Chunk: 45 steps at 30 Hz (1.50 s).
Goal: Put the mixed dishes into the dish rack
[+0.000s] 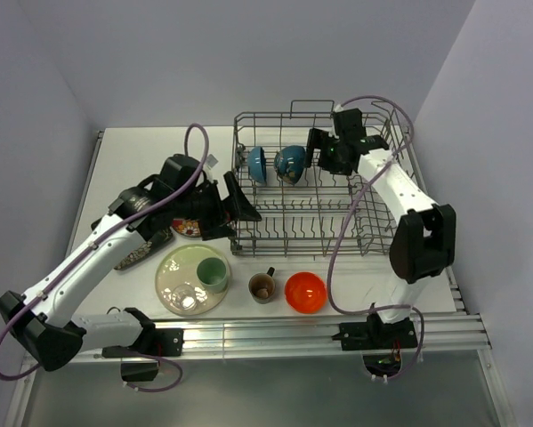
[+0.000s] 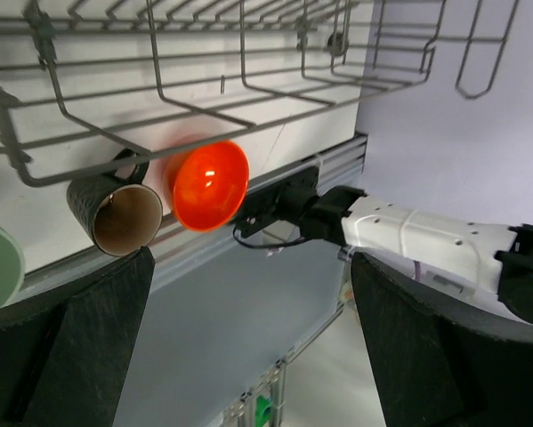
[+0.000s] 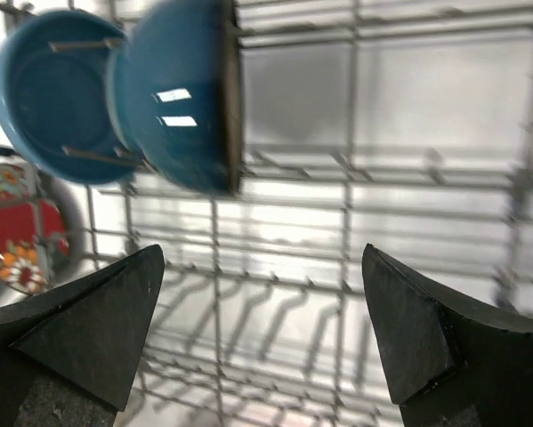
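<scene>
The brown mug crowds the other side of the orange bowl, so my right gripper will next move back past the rack (image 1: 373, 233) and down onto the orange bowl's rim (image 1: 325, 292) opposite the mug.
The grey wire dish rack (image 1: 373, 233) holds two blue bowls (image 1: 258, 164) (image 1: 290, 163) standing on edge at its far left. My right gripper (image 1: 313, 149) is open and empty just right of them; its wrist view shows both bowls (image 3: 181, 98) and the rack floor (image 3: 337, 267). My left gripper (image 1: 242, 206) is open and empty at the rack's near left corner. The cream plate (image 1: 173, 267) carries the pale green cup (image 1: 214, 272) and clear glass (image 1: 188, 298). The brown mug (image 1: 262, 286) and orange bowl (image 1: 305, 292) stand in front of the rack. No tan bowl shows.
The red saucer (image 1: 186, 229) and black square plates (image 1: 141, 253) lie partly hidden under my left arm. In the left wrist view the mug (image 2: 115, 215) and orange bowl (image 2: 211, 185) lie below the rack's edge (image 2: 204, 89). A metal rail (image 1: 275, 334) runs along the near edge.
</scene>
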Motion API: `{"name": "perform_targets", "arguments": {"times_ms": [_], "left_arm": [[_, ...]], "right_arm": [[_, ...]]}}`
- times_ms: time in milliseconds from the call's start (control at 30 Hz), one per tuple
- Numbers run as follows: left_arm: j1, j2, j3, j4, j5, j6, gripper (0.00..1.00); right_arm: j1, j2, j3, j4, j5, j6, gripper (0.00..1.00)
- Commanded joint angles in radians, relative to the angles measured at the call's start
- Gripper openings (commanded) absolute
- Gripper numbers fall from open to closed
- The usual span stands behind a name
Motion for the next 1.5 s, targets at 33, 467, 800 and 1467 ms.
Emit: {"name": "perform_targets", "arguments": {"times_ms": [33, 467, 800, 1467], "left_arm": [[-0.064, 0.013, 0.053, -0.032, -0.058, 0.010, 0.99], [-0.088, -0.102, -0.017, -0.044, -0.164, -0.090, 0.99], [-0.180, 0.021, 0.137, -0.047, -0.182, -0.116, 0.99], [-0.269, -0.010, 0.107, -0.009, -0.227, -0.188, 0.99]], "right_arm": [[-0.001, -0.178, -0.044, -0.104, 0.113, -0.061, 1.00], [0.434, -0.960, -0.531, -0.396, 0.163, 0.279, 0.84], [0.545, -1.076, -0.815, -0.389, 0.176, 0.490, 0.83], [0.659, -0.935, -1.111, -0.109, 0.213, 0.663, 0.63]]}}
